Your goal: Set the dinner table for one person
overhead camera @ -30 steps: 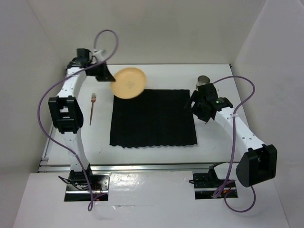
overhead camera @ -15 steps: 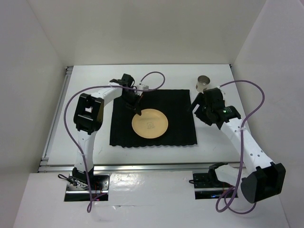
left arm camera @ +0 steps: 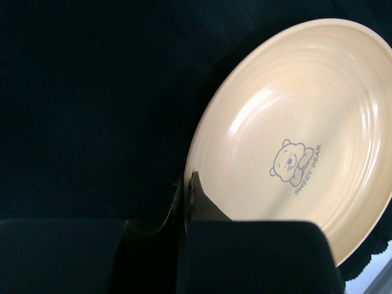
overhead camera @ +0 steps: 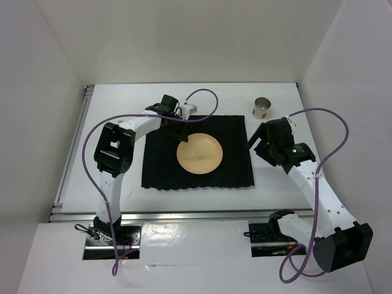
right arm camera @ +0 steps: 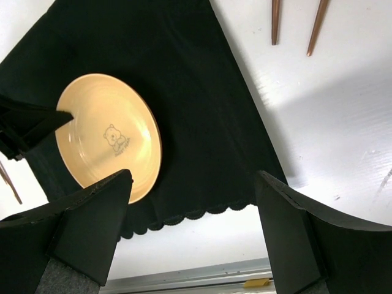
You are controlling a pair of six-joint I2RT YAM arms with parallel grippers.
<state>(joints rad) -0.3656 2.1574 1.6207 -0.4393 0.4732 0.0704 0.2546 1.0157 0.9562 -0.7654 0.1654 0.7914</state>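
Observation:
The copper-coloured handles are away from the mat, so my right gripper needs to move from the mat to them next and go down onto the handle farther from the mat.
A tan plate [overhead camera: 199,154] with a small bear print lies on the black cloth mat [overhead camera: 159,165], a little right of its middle. The mat lies on the white dinner table [overhead camera: 122,104]. My left gripper [overhead camera: 182,136] is shut on the plate's far-left rim. In the left wrist view its fingers [left arm camera: 202,199] pinch the rim of the plate [left arm camera: 294,135] over the mat [left arm camera: 92,92]. My right gripper [overhead camera: 258,142] is open and empty above the mat's right edge. Its view shows the gripper [right arm camera: 193,184], the plate [right arm camera: 110,135] and the table [right arm camera: 343,122].
A small metal cup [overhead camera: 262,108] stands at the far right of the table. Two copper-coloured utensil handles [right arm camera: 275,21] lie on the table right of the mat. A thin copper utensil [right arm camera: 7,180] shows at the mat's left. White walls enclose the table.
My left arm has carried the plate from above the table's far left down onto the mat, then a little right. My right arm has drawn slightly nearer and rightward.

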